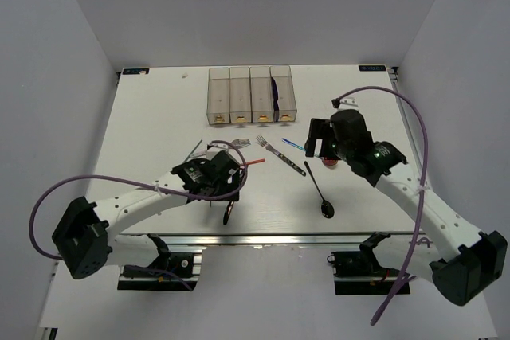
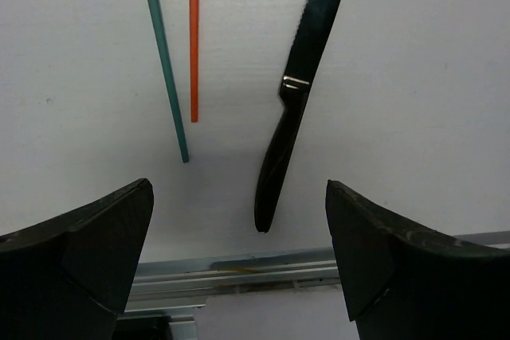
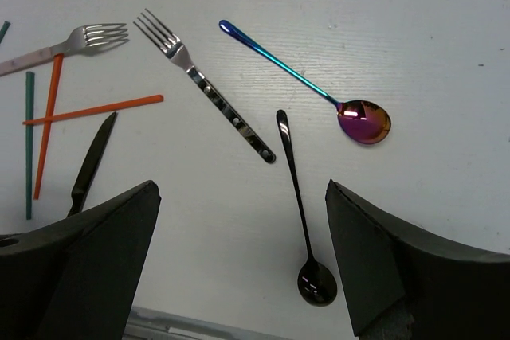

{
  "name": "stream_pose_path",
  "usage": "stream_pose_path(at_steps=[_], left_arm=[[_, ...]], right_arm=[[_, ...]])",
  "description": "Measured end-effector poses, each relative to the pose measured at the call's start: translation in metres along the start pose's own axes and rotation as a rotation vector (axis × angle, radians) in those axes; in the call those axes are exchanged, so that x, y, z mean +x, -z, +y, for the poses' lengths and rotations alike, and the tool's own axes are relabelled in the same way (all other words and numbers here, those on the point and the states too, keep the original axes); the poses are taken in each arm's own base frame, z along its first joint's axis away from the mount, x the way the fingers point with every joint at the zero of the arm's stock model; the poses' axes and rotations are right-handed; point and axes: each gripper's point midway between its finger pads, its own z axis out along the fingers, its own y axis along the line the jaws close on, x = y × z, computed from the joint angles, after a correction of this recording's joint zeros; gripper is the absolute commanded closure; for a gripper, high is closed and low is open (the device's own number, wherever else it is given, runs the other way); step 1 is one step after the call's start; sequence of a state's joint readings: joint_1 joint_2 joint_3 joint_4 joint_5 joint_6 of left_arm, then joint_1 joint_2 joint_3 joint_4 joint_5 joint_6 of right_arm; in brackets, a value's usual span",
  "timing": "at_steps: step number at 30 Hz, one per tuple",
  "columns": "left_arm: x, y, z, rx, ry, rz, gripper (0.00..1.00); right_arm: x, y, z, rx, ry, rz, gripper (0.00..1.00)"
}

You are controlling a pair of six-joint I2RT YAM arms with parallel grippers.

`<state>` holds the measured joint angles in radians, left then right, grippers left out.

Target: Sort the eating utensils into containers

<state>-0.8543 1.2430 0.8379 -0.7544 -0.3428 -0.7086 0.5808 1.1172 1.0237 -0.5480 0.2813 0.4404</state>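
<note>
I need to lower my left gripper's open fingers around the black knife's handle [image 1: 229, 212] [image 2: 276, 163] next and turn them to its slant. The handle is below, clear of both chopsticks.
Four joined clear containers [image 1: 251, 95] stand at the back; the rightmost holds a dark blue utensil [image 1: 276, 93]. My left gripper [image 1: 221, 187] is open and empty over a black knife [image 2: 299, 93], beside a teal chopstick [image 2: 163, 61] and a red chopstick [image 2: 194, 37]. My right gripper [image 1: 319, 142] is open and empty, high above a silver fork [image 3: 207, 93], an iridescent spoon [image 3: 307, 81] and a black spoon [image 3: 299, 205]. The right wrist view also shows a second fork [image 3: 72, 44], crossed red chopsticks [image 3: 96, 109], a teal chopstick [image 3: 29, 145] and the knife [image 3: 92, 161].
The table's near metal rail [image 2: 239, 264] lies just below the knife's handle end. Purple cables [image 1: 414, 117] loop over both arms. A small white piece [image 1: 344, 103] lies at the back left. Grey walls close in the table.
</note>
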Motion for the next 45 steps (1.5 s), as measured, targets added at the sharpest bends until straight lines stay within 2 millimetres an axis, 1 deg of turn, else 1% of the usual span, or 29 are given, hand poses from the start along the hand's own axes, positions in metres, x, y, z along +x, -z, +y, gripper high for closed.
stream_pose_path(at_steps=[2, 4, 6, 9, 12, 16, 17, 20, 22, 25, 27, 28, 29, 31, 34, 38, 42, 45], left_arm=[[0.01, -0.003, -0.002, -0.007, -0.02, 0.029, 0.03], [0.016, -0.006, -0.007, -0.007, -0.041, 0.043, 0.04], [0.024, -0.011, -0.01, -0.018, -0.068, 0.067, 0.04], [0.037, -0.022, -0.011, -0.047, -0.105, 0.109, 0.04], [0.044, -0.028, -0.009, -0.067, -0.125, 0.135, 0.07], [0.048, -0.035, -0.01, -0.072, -0.154, 0.156, 0.16], [0.05, -0.037, -0.011, -0.076, -0.162, 0.167, 0.21], [0.056, -0.046, -0.013, -0.085, -0.197, 0.205, 0.24], [0.055, -0.049, -0.019, -0.071, -0.208, 0.214, 0.28], [0.053, -0.053, -0.031, -0.042, -0.225, 0.234, 0.31], [0.052, -0.055, -0.038, -0.024, -0.233, 0.246, 0.37], [0.052, -0.055, -0.041, -0.014, -0.238, 0.254, 0.43], [0.052, -0.056, -0.044, -0.007, -0.242, 0.261, 0.45], [0.053, -0.056, -0.048, 0.007, -0.245, 0.273, 0.45], [0.054, -0.055, -0.048, 0.014, -0.244, 0.279, 0.45], [0.061, -0.053, -0.049, 0.043, -0.238, 0.307, 0.46], [0.064, -0.053, -0.051, 0.054, -0.24, 0.327, 0.48], [0.064, -0.053, -0.052, 0.053, -0.231, 0.343, 0.48]], right_arm=[[0.002, 0.008, 0.001, -0.026, 0.002, -0.009, 0.11], [0.005, 0.011, 0.002, -0.043, 0.006, -0.007, 0.11], [0.011, 0.009, 0.002, -0.055, 0.014, 0.009, 0.11], [0.027, 0.004, 0.001, -0.065, 0.03, 0.052, 0.11], [0.036, -0.001, 0.003, -0.077, 0.036, 0.082, 0.11], [0.039, -0.003, 0.006, -0.099, 0.035, 0.088, 0.11], [0.039, -0.003, 0.007, -0.102, 0.035, 0.087, 0.11], [0.041, -0.005, 0.008, -0.11, 0.033, 0.085, 0.11], [0.045, -0.007, 0.007, -0.109, 0.034, 0.089, 0.11], [0.049, -0.007, 0.005, -0.11, 0.034, 0.096, 0.11], [0.05, -0.006, 0.005, -0.115, 0.031, 0.087, 0.11], [0.049, -0.005, 0.006, -0.12, 0.03, 0.082, 0.11], [0.049, -0.004, 0.006, -0.127, 0.028, 0.075, 0.11], [0.048, -0.002, 0.007, -0.136, 0.026, 0.065, 0.11], [0.046, 0.0, 0.009, -0.147, 0.024, 0.056, 0.11], [0.043, 0.003, 0.011, -0.167, 0.016, 0.033, 0.11], [0.047, 0.005, 0.011, -0.18, 0.008, 0.034, 0.11], [0.049, 0.005, 0.012, -0.186, 0.005, 0.039, 0.11]])
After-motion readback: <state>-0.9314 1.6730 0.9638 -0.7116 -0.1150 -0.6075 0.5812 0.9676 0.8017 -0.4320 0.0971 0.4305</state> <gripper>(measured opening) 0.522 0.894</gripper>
